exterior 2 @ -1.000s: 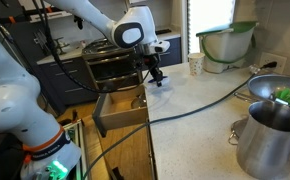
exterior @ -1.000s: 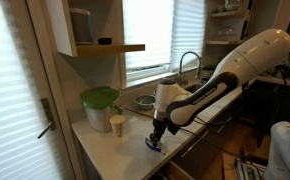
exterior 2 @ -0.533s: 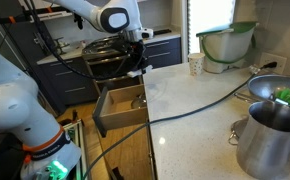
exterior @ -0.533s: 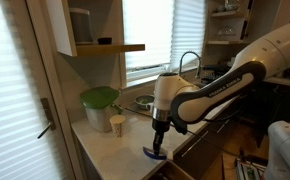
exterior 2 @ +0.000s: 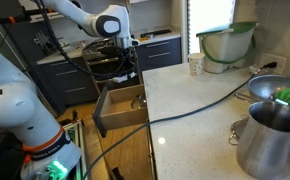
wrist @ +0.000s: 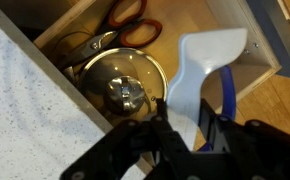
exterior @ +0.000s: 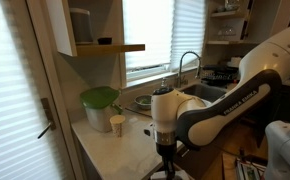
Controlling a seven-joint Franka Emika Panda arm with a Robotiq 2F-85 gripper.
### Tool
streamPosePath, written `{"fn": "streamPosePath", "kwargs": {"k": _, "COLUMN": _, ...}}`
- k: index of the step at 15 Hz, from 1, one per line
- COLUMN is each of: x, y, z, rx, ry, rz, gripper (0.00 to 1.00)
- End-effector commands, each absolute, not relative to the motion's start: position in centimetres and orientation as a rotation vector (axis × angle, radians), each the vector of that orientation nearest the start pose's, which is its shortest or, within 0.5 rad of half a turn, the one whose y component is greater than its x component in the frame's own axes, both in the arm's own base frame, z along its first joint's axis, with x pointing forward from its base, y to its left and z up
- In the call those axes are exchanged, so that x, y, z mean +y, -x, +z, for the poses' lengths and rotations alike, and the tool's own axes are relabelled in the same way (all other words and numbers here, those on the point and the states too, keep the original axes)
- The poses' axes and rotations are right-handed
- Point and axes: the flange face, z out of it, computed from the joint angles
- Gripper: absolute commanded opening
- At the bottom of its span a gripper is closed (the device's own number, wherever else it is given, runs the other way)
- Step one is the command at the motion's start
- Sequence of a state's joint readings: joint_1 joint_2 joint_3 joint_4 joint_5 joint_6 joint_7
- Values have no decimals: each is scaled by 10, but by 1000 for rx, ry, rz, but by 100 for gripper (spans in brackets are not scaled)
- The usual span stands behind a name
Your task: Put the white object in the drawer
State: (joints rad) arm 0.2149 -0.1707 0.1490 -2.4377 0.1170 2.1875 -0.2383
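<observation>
The white object should go down next to the bare drawer bottom (wrist: pixel 173 58) beside the lid, clear of the scissors (wrist: pixel 135 25), and my gripper will release it there.
In the wrist view my gripper (wrist: pixel 197 125) is shut on the white object (wrist: pixel 200 70), a flattish whitish piece with a blue rim, held over the open drawer (wrist: pixel 255 70). The drawer holds a round metal lid (wrist: pixel 125 85) and orange-handled scissors (wrist: pixel 135 25). In an exterior view the gripper (exterior 2: pixel 128 68) hangs above the open brown drawer (exterior 2: pixel 118 110) at the counter's end. In an exterior view the gripper (exterior: pixel 165 162) is low at the counter's front edge, and the object is hard to make out there.
A cream cup (exterior: pixel 117 124) and a green-lidded pale container (exterior: pixel 99 105) stand on the counter (exterior: pixel 110 150); they also show in an exterior view, the cup (exterior 2: pixel 195 65) and the container (exterior 2: pixel 225 45). Metal pots (exterior 2: pixel 270 135) stand nearby. A cable (exterior 2: pixel 195 108) crosses the counter. A sink with faucet (exterior: pixel 190 65) is behind.
My gripper has carried the white object off the countertop, past its edge, to a spot above the open drawer.
</observation>
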Motion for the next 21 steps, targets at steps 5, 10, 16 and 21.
{"fn": "streamPosePath", "kwargs": {"k": 5, "x": 185, "y": -410, "z": 335, "rx": -950, "ry": 2862, "rz": 183, "gripper": 9}}
{"fn": "streamPosePath", "kwargs": {"k": 10, "x": 204, "y": -381, "z": 285, "rx": -1186, "ry": 2750, "rz": 277, "gripper": 9}}
{"fn": "streamPosePath", "kwargs": {"k": 16, "x": 207, "y": -368, "z": 235, "rx": -1267, "ry": 2747, "rz": 305, "gripper": 9}}
{"fn": "streamPosePath", "kwargs": {"k": 21, "x": 204, "y": -374, "z": 201, "rx": -1332, "ry": 2776, "rz": 259, "gripper": 9}}
